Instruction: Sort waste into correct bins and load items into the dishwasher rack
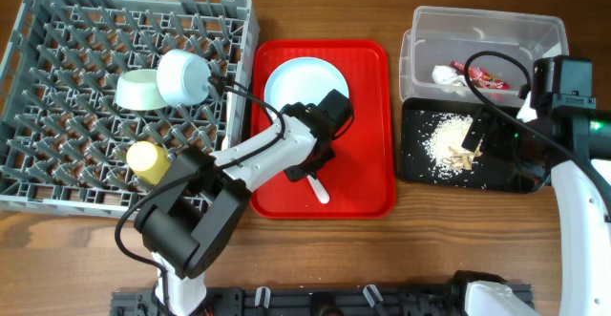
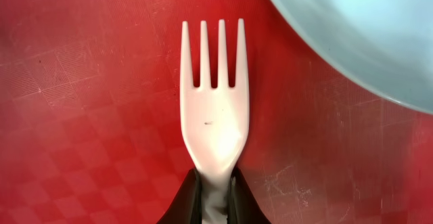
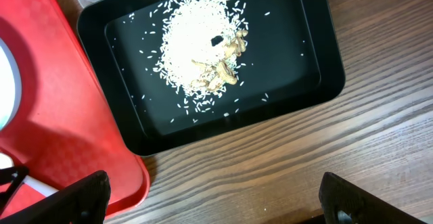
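I will next lift the fork with my left gripper, turn, and move over the grey rack, then down inside the rack's edge by the red tray, since dishes already sit there.
My left gripper is shut on the handle of a white plastic fork, just above the red serving tray and beside the pale blue plate. In the overhead view the gripper sits below the plate, with the fork's end sticking out. My right gripper is open and empty, over the black tray, which holds beige scraps. The clear tub holds the red wrapper and the white tissue. The spoon is not in view.
The grey rack at the left holds a pale bowl, a pale round dish and a yellow-green cup. The red tray lies between the rack and the black tray. My right arm stands at the right edge.
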Available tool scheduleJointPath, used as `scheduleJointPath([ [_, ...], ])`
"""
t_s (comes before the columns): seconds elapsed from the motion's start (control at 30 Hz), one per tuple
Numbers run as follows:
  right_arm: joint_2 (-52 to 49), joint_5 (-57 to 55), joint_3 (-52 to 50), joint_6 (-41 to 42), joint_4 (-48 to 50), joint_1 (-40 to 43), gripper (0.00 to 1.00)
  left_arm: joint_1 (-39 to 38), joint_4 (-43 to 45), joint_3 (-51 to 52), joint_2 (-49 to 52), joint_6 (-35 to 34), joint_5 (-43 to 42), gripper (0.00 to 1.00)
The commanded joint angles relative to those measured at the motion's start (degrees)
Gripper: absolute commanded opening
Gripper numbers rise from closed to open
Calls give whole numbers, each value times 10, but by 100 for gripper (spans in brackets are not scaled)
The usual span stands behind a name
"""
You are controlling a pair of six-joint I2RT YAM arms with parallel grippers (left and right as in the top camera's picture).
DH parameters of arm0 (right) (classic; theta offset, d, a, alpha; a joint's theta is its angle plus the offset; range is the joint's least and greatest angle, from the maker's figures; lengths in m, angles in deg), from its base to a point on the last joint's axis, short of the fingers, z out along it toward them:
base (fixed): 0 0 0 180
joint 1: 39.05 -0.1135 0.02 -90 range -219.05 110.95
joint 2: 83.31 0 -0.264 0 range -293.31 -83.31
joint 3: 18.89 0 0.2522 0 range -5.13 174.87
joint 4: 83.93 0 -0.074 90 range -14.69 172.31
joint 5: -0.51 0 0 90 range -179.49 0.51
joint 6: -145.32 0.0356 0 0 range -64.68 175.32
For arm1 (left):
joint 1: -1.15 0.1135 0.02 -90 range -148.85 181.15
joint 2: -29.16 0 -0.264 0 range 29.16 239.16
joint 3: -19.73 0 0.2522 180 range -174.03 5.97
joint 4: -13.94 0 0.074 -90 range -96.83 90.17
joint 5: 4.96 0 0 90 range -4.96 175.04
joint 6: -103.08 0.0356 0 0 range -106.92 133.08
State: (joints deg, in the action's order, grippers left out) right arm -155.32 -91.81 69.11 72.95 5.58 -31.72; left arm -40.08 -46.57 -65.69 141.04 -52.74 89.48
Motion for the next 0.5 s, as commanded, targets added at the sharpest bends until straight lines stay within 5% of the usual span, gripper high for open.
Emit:
scheduleJointPath([
  [0.0, 2, 9, 0, -11, -1, 3, 100, 3, -9, 0, 9, 26, 12, 4],
  [0.23, 2, 9, -1, -11, -1, 3, 100, 20, -9, -7, -49, 119, 14, 4],
  [0.47, 2, 9, 0, -12, -1, 3, 100, 50, -25, -17, -164, 303, 14, 4],
])
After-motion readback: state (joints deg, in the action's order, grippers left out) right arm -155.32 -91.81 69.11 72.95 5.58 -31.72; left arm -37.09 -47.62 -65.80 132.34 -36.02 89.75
